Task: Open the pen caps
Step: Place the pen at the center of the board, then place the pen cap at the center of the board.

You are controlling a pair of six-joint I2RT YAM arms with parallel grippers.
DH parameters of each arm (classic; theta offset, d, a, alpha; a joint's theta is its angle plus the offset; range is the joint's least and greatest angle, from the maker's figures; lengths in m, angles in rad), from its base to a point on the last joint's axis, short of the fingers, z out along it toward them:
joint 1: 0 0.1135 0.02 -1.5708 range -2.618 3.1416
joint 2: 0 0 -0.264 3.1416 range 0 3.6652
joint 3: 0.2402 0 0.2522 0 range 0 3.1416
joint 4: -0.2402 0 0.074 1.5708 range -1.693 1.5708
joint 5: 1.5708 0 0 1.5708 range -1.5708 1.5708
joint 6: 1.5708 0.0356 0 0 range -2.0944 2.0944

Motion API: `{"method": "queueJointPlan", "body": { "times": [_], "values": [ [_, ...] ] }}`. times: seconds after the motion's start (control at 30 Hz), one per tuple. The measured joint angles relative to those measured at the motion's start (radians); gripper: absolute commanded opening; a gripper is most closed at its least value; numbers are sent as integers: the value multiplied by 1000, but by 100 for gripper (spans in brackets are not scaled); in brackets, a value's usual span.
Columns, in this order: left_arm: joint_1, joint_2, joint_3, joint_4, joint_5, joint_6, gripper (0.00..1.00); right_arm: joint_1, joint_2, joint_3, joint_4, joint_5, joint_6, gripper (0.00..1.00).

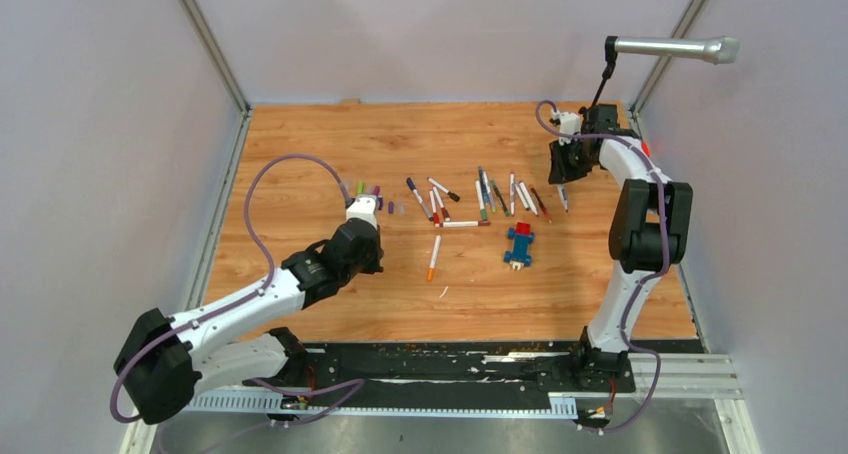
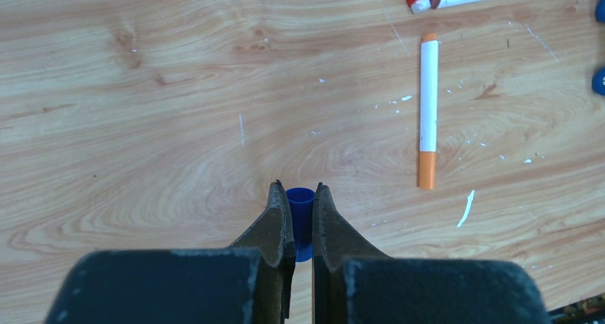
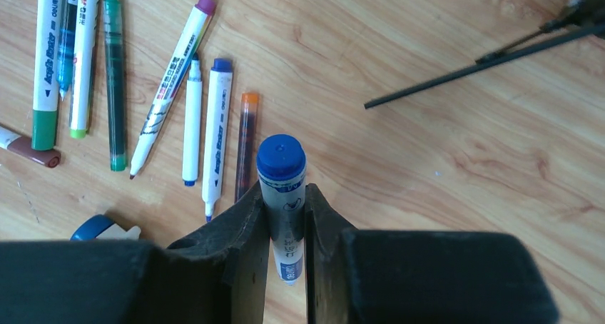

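Note:
The blue cap in my left gripper goes left in the top view, outward and down to empty wood near the loose caps next. That spot has room to release it.
My left gripper is shut on a small blue pen cap, held just above the wooden table; the cap's open end faces away from the camera. In the top view this gripper sits left of the pens, beside a few loose pen caps in green and purple. My right gripper is shut on a white pen barrel with a blue end, raised over the table at the back right. Several pens lie scattered mid-table, some with bare tips.
An orange-ended white pen lies alone right of my left gripper. A blue-and-red block sits in front of the pen pile. A black stand with a grey microphone rises at the back right corner. Grey walls enclose the table.

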Motion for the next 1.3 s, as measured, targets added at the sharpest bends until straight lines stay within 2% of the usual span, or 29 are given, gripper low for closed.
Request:
{"method": "queueJointPlan", "body": {
  "times": [0.27,0.5,0.73,0.9,1.0,1.13,1.3],
  "values": [
    [37,-66,-9,-19,-52,3,0,40,112,75,-56,19,-2,24],
    [82,-86,-27,-27,-64,2,0,40,127,75,-81,39,3,41],
    [128,-86,-28,-27,-63,2,3,40,109,54,-88,55,5,44],
    [181,-79,-29,-19,-55,3,3,40,-48,-55,-95,19,6,46],
    [220,-41,-28,-2,-48,7,4,37,-221,-138,-93,-59,5,48],
    [268,75,-17,11,-44,26,6,31,-439,-280,-68,-193,4,56],
    [317,261,35,34,-34,66,10,16,-610,-456,-36,-314,5,64]
  ]
}}
